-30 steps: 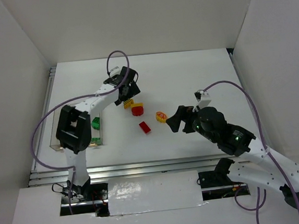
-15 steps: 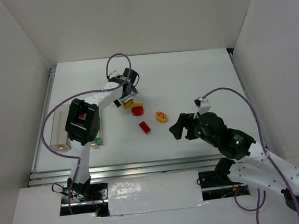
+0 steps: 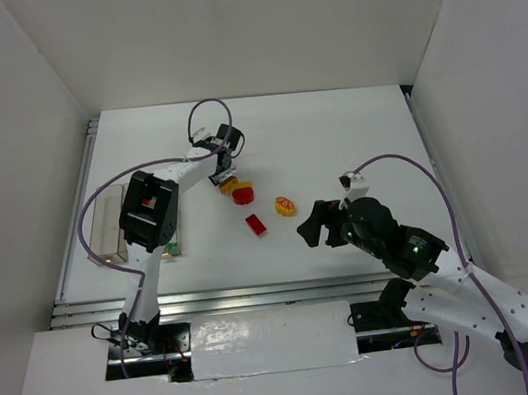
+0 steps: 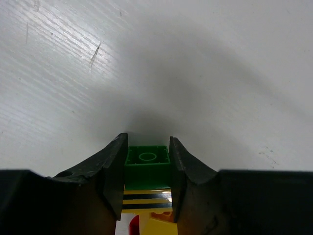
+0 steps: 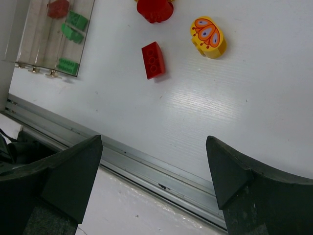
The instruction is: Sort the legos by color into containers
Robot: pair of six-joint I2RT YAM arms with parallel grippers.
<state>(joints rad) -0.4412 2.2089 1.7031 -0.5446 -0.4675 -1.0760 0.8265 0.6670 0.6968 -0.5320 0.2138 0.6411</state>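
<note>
One clear container already has green pieces in it, so I will lift the green brick in my left gripper, bring it back over that container and let it go.
In the left wrist view my left gripper (image 4: pixel 147 147) is shut on a small green lego brick (image 4: pixel 146 164), both fingers pressed to its sides just above the white table. A yellow lego with black stripes (image 4: pixel 146 199) lies right behind it. From above, the left gripper (image 3: pixel 222 169) stands over that yellow lego (image 3: pixel 228 184). A red round lego (image 3: pixel 243 196), a red brick (image 3: pixel 255 224) and a yellow oval lego (image 3: pixel 285 206) lie mid-table. My right gripper (image 3: pixel 308 226) hangs open near them, holding nothing. The clear containers (image 3: pixel 101 232) stand at the left, partly behind the left arm.
In the right wrist view the containers (image 5: pixel 29 46) hold several green pieces (image 5: pixel 72 27) and a red one (image 5: pixel 58 8). The red brick (image 5: pixel 153 59) and the yellow oval (image 5: pixel 208 36) lie beyond the right fingers. A metal rail (image 5: pixel 146 169) runs along the table's near edge.
The left gripper has closed from wide open onto the green brick beside the yellow lego. The right gripper has drawn back a little toward the near edge, still open.
</note>
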